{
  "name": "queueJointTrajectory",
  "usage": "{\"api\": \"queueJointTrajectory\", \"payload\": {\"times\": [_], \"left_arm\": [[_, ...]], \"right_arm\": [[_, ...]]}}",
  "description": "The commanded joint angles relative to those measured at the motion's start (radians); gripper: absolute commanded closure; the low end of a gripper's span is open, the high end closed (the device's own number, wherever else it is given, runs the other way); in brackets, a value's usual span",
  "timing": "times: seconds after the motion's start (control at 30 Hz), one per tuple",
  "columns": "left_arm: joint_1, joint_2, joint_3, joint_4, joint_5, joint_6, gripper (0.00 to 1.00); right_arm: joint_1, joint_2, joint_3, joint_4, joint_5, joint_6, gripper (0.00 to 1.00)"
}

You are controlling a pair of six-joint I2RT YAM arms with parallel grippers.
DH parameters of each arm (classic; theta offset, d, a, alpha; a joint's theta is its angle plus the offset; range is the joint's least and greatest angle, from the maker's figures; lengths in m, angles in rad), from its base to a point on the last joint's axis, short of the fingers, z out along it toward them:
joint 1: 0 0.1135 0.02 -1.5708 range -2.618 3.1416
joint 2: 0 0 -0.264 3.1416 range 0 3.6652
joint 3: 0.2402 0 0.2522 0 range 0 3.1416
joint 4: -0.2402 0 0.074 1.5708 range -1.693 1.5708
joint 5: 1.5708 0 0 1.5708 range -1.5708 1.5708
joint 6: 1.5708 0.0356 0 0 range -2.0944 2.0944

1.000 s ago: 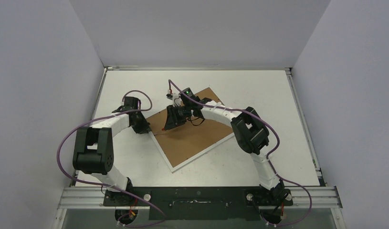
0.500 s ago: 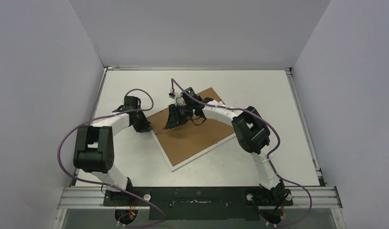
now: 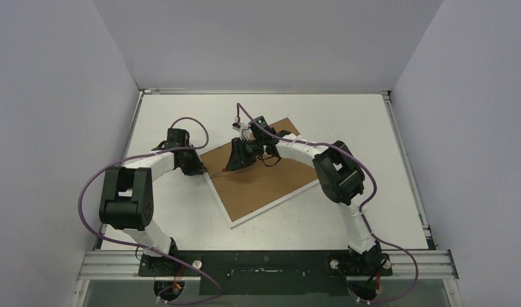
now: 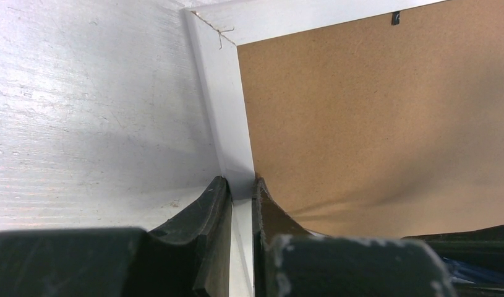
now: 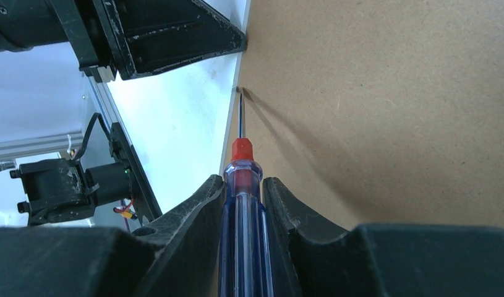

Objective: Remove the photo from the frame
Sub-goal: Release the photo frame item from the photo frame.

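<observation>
The tabletop is bare between frame (image 3: 261, 182) and near bar, so my left gripper will pull the frame's white border piece back and to the right in the top view, then let go of it.
The frame (image 3: 261, 182) lies face down on the table, brown backing board up, white border strips round it. The photo is hidden under the backing board. My left gripper (image 3: 195, 167) is shut on the frame's white left border strip (image 4: 227, 133); its fingers (image 4: 215, 204) straddle the strip. My right gripper (image 3: 235, 160) is shut on a red-and-blue screwdriver (image 5: 242, 204). The screwdriver's metal tip (image 5: 239, 91) touches the backing board's left edge (image 5: 360, 93), beside the white strip. The left gripper shows as a black shape in the right wrist view (image 5: 169, 34).
The white table (image 3: 347, 121) is ringed by grey walls and a metal rail (image 3: 264, 262) at the near edge. Both arms reach over the frame's left corner, close together. A small black tab (image 4: 396, 17) sits on the backing board's edge.
The right gripper with the screwdriver has shifted slightly right and up along the frame's edge. The frame has moved slightly right with it. The left gripper stays on the border.
</observation>
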Motion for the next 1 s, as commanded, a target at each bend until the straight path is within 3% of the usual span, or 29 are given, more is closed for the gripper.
{"api": "queueJointTrajectory", "payload": {"times": [0.0, 0.13, 0.97], "left_arm": [[-0.008, 0.046, -0.025, 0.026, -0.016, 0.043, 1.00], [-0.013, 0.056, -0.026, 0.045, -0.004, 0.055, 1.00], [-0.047, 0.077, -0.027, 0.059, 0.036, 0.060, 1.00]], "right_arm": [[-0.010, 0.000, 0.015, -0.117, -0.002, -0.075, 1.00], [0.011, 0.002, 0.026, -0.192, 0.020, -0.124, 1.00], [0.044, 0.085, 0.041, -0.036, -0.006, 0.017, 1.00]]}}
